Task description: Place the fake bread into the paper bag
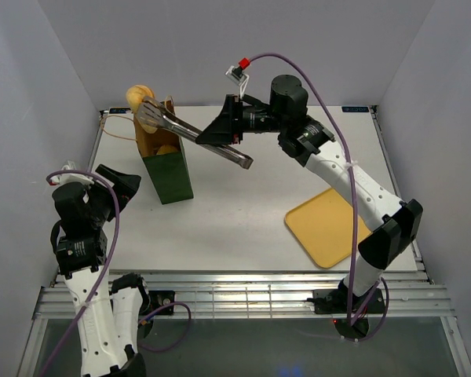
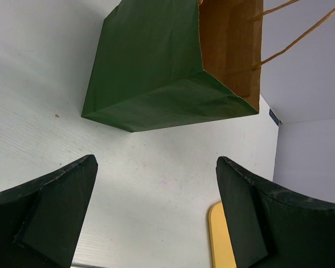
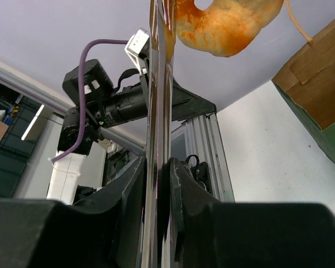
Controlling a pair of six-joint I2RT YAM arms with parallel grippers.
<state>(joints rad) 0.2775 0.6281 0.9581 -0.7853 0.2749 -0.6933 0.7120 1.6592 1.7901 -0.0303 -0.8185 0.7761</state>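
The ends of the tongs go into the bag's opening [image 1: 156,140] next, as my right gripper moves toward the paper bag and down.
The paper bag [image 1: 165,161] stands upright at the back left of the table, dark green outside, brown inside; it fills the top of the left wrist view [image 2: 156,67]. My right gripper [image 1: 220,132] is shut on long metal tongs [image 1: 196,135]. The tongs' tips hold a golden-brown bread piece [image 1: 140,98] just above the bag's mouth; it shows at the top of the right wrist view [image 3: 226,25]. Another yellowish bread piece [image 1: 166,149] lies inside the bag. My left gripper [image 1: 119,182] is open and empty, raised well above the table to the left of the bag.
A flat yellow tray [image 1: 330,228] lies at the front right of the table, its corner showing in the left wrist view [image 2: 219,234]. The bag's cord handles [image 1: 118,126] hang out toward the back left wall. Grey walls close in the table on three sides.
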